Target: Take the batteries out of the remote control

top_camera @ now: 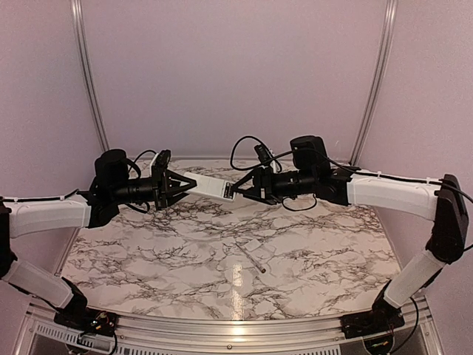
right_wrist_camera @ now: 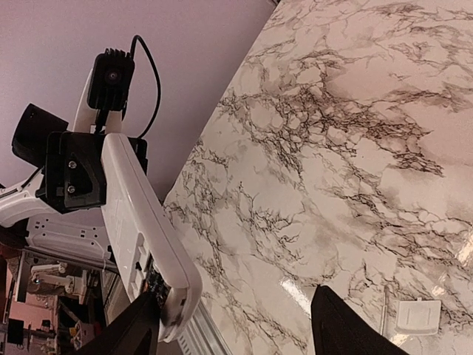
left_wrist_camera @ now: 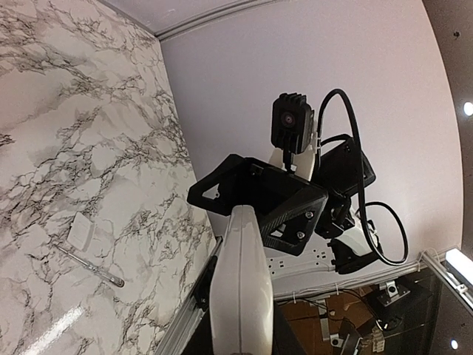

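My left gripper moves down and back next to release the remote. The bare marble point(top_camera: 196, 261) beside the pale rod lies below and back of my left gripper.
The remote control point(top_camera: 211, 185) is a white bar held level in the air above the marble table. My left gripper point(top_camera: 177, 185) is shut on its left end; in the left wrist view the remote control point(left_wrist_camera: 240, 288) runs straight out from that grip. My right gripper point(top_camera: 240, 188) is at the remote's other end, open. In the right wrist view the remote point(right_wrist_camera: 137, 214) shows a dark recess point(right_wrist_camera: 157, 285) at its near end, right beside one fingertip point(right_wrist_camera: 129, 333); the other fingertip point(right_wrist_camera: 340, 325) stands far off. The batteries are hidden.
A small white squarish cover piece point(top_camera: 252, 245) lies on the marble table point(top_camera: 148, 259) below the arms, with a thin pale rod point(top_camera: 255, 260) next to it. Both show in the left wrist view too: cover piece point(left_wrist_camera: 81, 231), rod point(left_wrist_camera: 89, 265). Walls close the back and sides.
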Robot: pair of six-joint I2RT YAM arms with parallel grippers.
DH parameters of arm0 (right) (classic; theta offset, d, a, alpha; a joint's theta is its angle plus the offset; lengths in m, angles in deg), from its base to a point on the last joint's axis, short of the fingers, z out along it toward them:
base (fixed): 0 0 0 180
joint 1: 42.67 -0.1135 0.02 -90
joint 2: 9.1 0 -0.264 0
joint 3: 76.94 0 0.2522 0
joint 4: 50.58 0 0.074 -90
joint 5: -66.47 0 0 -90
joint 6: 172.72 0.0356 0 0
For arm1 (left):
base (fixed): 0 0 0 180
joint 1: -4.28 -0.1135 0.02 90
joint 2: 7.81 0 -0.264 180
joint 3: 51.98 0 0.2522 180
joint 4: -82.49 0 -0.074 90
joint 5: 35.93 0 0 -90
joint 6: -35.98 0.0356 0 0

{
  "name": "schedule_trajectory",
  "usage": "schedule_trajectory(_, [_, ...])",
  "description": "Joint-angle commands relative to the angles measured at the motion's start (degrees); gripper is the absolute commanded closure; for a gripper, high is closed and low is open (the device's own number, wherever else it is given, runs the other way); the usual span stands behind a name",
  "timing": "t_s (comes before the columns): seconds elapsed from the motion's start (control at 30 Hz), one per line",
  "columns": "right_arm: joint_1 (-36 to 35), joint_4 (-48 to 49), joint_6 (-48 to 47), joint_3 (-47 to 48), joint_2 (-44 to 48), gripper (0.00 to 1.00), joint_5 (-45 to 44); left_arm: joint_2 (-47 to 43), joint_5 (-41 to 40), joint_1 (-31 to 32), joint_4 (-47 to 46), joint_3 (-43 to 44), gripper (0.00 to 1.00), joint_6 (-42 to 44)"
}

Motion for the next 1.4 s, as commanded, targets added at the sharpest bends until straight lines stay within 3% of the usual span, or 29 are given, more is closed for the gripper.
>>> schedule_trajectory(0.0, [0.2,1.2,0.7,4.1,-0.7,0.33,0.9,0.5,-1.1,0.2,-2.0,-0.3,1.00,0.4])
schedule_trajectory(0.27, [0.1,-0.9,-0.3,5.2,-2.2,0.37,0.4,1.2,-2.4,0.3,-1.0,-0.3,1.00,1.4])
schedule_trajectory(0.47, [0.2,-14.1,-8.9,6.7,-0.8,0.36,-8.5,2.0,-5.2,0.3,3.9,-2.0,1.00,4.7])
schedule_trajectory(0.67, [0.2,-22.0,-16.1,1.4,3.2,0.35,-14.5,3.1,-4.9,0.3,3.2,-7.8,1.00,6.3])
schedule_trajectory(1.2, [0.1,-22.7,-20.8,-10.5,8.8,0.35,-21.2,8.4,-6.8,1.0,-2.7,-18.0,1.00,7.7])
schedule_trajectory(1.37, [0.0,-21.0,-19.8,-13.4,10.0,0.35,-21.3,12.2,-6.4,1.5,-9.3,-21.2,1.00,6.4])
